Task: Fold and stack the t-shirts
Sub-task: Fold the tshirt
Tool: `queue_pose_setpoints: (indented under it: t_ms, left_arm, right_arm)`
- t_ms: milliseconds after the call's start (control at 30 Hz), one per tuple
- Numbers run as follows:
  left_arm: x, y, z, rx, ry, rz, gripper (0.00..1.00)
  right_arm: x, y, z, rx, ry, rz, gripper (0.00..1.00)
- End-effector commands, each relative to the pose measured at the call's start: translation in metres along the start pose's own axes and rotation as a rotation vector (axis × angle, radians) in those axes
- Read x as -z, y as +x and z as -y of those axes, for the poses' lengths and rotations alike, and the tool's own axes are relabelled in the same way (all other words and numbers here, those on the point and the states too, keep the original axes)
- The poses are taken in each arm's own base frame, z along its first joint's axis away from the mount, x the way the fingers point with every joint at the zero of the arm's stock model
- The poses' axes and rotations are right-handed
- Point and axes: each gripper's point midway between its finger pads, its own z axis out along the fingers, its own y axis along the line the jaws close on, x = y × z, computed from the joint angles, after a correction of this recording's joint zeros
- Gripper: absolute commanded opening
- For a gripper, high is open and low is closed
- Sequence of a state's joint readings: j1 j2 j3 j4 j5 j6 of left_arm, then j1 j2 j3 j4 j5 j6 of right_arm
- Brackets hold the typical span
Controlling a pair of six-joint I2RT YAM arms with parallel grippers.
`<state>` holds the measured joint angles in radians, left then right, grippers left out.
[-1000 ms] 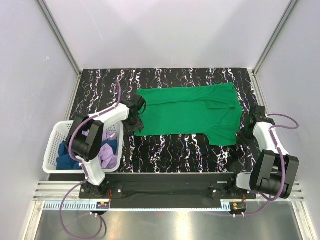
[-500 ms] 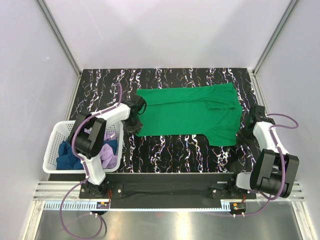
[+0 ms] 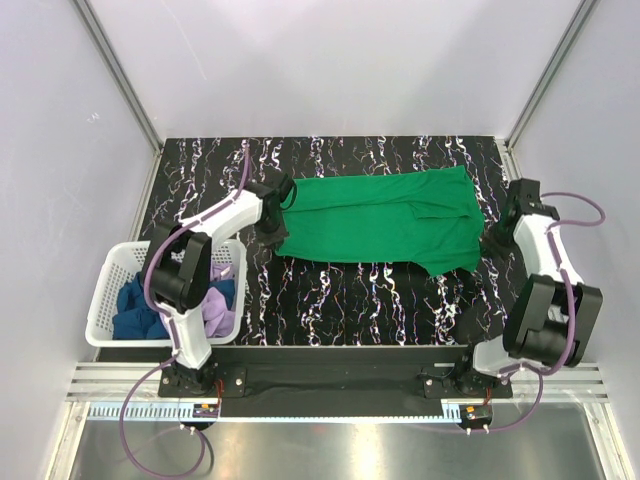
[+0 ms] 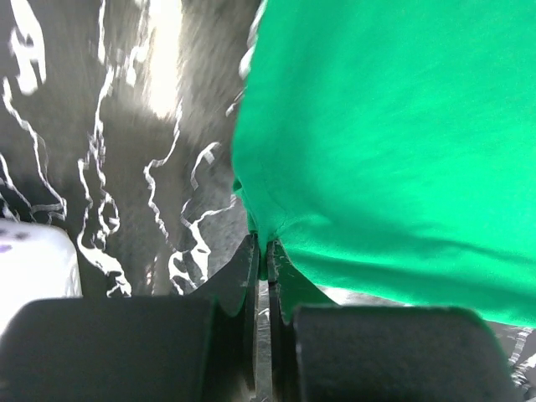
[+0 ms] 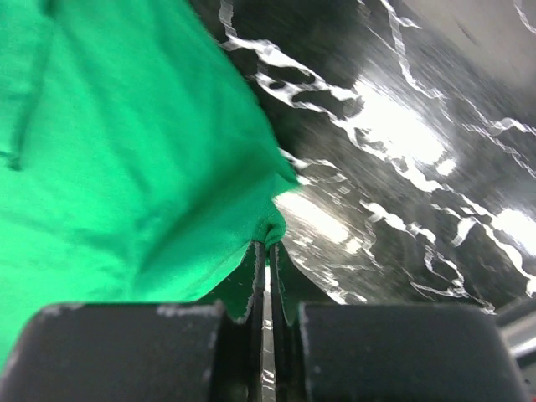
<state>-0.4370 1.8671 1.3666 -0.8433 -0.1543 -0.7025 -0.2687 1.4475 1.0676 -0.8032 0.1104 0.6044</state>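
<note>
I should move the shirt's corner outward with my left gripper onto the far strip's near edge (image 3: 298, 208) and let go of it, because the near part of the green t-shirt (image 3: 385, 215) is still unfolded.
The bright green t-shirt (image 3: 385, 215) lies spread across the black marbled table (image 3: 350, 300). My left gripper (image 3: 278, 230) is shut on its near-left corner and my right gripper (image 3: 488, 244) is shut on its near-right corner. The near edge is raised off the table. In the left wrist view the jaws (image 4: 260, 251) pinch a fold of green t-shirt (image 4: 394, 142). The right wrist view shows the right gripper (image 5: 268, 244) shut on a bunched tip of the green t-shirt (image 5: 126, 151). The dark blue t-shirt (image 3: 135, 310) and the lilac t-shirt (image 3: 220, 305) lie crumpled in the basket.
The white lattice basket (image 3: 100, 300) stands at the table's near left, beside the left arm. White walls with metal posts enclose the table at the back and sides. A metal rail runs along the near edge by the arm bases.
The left gripper has shut on the shirt's near-left corner. Both grippers have risen and moved toward the far side, carrying the shirt's near edge with them.
</note>
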Motion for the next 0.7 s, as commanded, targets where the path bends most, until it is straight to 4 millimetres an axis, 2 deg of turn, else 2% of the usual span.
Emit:
queue_pose_setpoints:
  t_ms: [0, 133, 233, 433, 667]
  left_arm:
    - [0.014, -0.025, 0.007, -0.054, 0.019, 0.036, 0.00]
    - [0.017, -0.052, 0.017, -0.056, 0.032, 0.060, 0.00]
    - [0.011, -0.063, 0.012, -0.034, 0.035, 0.043, 0.00]
    - [-0.006, -0.081, 0.009, 0.028, 0.092, 0.003, 0.00]
    - [-0.012, -0.101, 0.031, 0.018, 0.167, -0.008, 0.01]
  right_arm:
    - [0.003, -0.027, -0.031, 0.015, -0.084, 0.019, 0.00]
    - [0.001, -0.042, -0.053, 0.018, -0.122, -0.002, 0.00]
    - [-0.004, -0.059, -0.068, 0.015, -0.132, -0.001, 0.00]
    - [-0.021, -0.074, -0.108, 0.034, -0.226, -0.061, 0.00]
    - [-0.026, -0.101, -0.143, 0.046, -0.301, -0.052, 0.00]
